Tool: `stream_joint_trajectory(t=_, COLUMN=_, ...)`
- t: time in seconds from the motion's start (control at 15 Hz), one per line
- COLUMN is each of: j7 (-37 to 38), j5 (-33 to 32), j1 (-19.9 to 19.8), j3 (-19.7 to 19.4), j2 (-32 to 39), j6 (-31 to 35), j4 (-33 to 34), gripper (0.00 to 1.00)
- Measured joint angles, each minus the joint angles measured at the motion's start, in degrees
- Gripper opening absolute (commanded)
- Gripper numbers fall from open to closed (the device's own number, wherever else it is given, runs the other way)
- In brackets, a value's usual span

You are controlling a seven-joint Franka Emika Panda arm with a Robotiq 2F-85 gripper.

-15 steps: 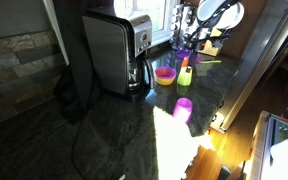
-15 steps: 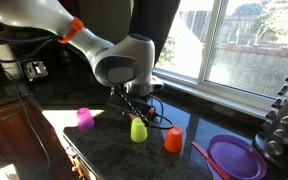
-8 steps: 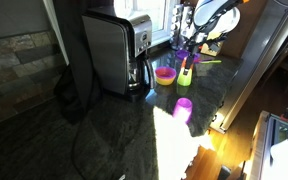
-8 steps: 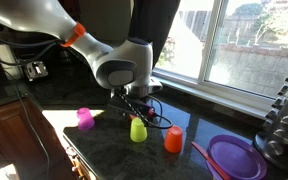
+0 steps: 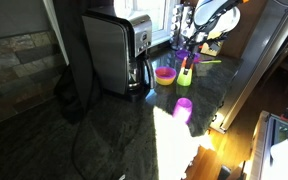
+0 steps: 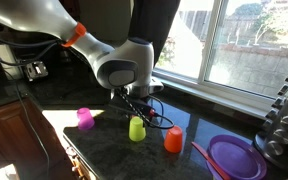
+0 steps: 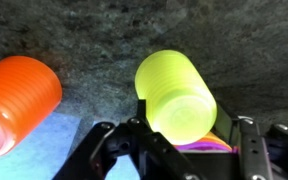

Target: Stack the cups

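The green cup will be lifted and carried over the orange cup, also upside down and to my gripper's left in the wrist view, then my gripper will lower and release it.
The green cup stands upside down between my fingers in the wrist view. It also shows in both exterior views. My gripper comes down on it from above and looks shut on it. The orange cup stands upside down just beside it. The magenta cup stands apart in a sunlit patch of the dark counter.
A yellow bowl with a pink inside sits by the green cup. A large black and silver coffee maker stands behind. A purple plate lies past the orange cup. The counter edge runs near the cups.
The green cup has stayed in place while the gripper moved down around it. The orange and magenta cups have not moved.
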Motion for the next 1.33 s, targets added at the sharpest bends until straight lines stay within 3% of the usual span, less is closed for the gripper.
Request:
stream_joint_trajectory(t=0.4, j7=0.2, j5=-2.1, j1=-2.0, j3=-1.5, j2=-5.8, j6=-7.0, j4=2.8, gripper=0.42)
stream_joint_trajectory(t=0.73, j7=2.4, j5=-1.9, j1=-3.1, j3=-4.5, j2=-10.8, j6=-10.6, j4=9.5, gripper=0.42)
stream_joint_trajectory(t=0.93, j7=5.9, j5=-1.2, j1=-3.5, j3=-6.3, j2=-8.2, j6=-10.6, j4=14.8, gripper=0.42)
stream_joint_trajectory(t=1.33, j7=11.5, j5=1.0, j1=-5.7, j3=-7.3, j2=3.7, j6=-11.8, j4=25.0, gripper=0.42)
